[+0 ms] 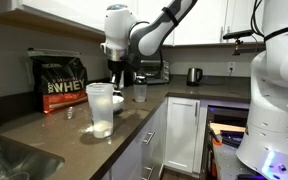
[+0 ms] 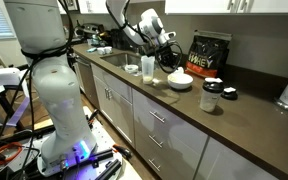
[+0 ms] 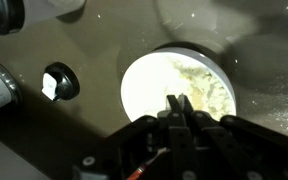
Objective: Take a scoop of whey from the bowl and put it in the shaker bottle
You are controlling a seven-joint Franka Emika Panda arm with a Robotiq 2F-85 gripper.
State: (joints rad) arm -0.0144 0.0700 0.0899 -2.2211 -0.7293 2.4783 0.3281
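The white bowl is still below my closed fingers, so my gripper next needs to go down toward the whey in the bowl and open its fingers to release there.
The white bowl (image 3: pixel 154 85) lies right under my gripper (image 3: pixel 178 103) in the wrist view, with pale whey (image 3: pixel 210 86) heaped in its right half. The fingers are closed on the scoop above the bowl's middle. The scoop is visible at the fingertips; the fingers hold it. In both exterior views the gripper (image 1: pixel 117 72) (image 2: pixel 168 58) hangs just over the bowl (image 2: pixel 180 82). The tall frosted shaker bottle (image 1: pixel 101 108) stands nearer the camera, partly hiding the bowl, and also shows in an exterior view (image 2: pixel 148 67).
The black WHEY bag (image 1: pixel 62 82) (image 2: pixel 208 55) stands behind the bowl. A smaller clear cup (image 1: pixel 139 92) and a kettle (image 1: pixel 194 75) are on the counter. The cup, which has a black top (image 2: pixel 212 97), and a separate black lid (image 2: pixel 229 94) sit beside the bowl. A sink (image 1: pixel 9 158) is close by.
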